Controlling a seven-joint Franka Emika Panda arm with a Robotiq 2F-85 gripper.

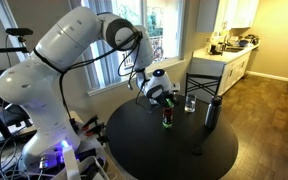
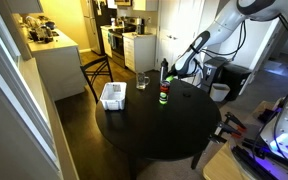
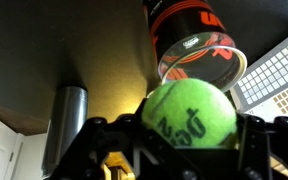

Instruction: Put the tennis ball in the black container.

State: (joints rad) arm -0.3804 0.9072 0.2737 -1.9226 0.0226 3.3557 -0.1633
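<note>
The ball (image 3: 189, 112) eases over with my gripper toward the container's clear open rim (image 3: 205, 64) next. My gripper then releases it above there, since it still overlaps only the container's near edge.
The tennis ball (image 3: 189, 112), fuzzy and yellow-green with dark print, sits between the fingers of my gripper (image 3: 189, 128), which is shut on it. The black container (image 3: 189, 40) is a tall dark can with an orange label and a clear open rim, and it is just beyond the ball in the wrist view. In both exterior views the gripper (image 1: 163, 92) (image 2: 173, 72) hangs right above the container (image 1: 167, 118) (image 2: 163, 97), which stands upright on the round black table (image 1: 154, 155).
A drinking glass (image 1: 190, 104) (image 2: 142, 80) and a dark bottle (image 1: 212, 113) stand near the container. A white basket (image 2: 113, 95) (image 3: 279, 70) sits at the table's edge. A chair (image 2: 96, 72) and kitchen counters stand behind the table.
</note>
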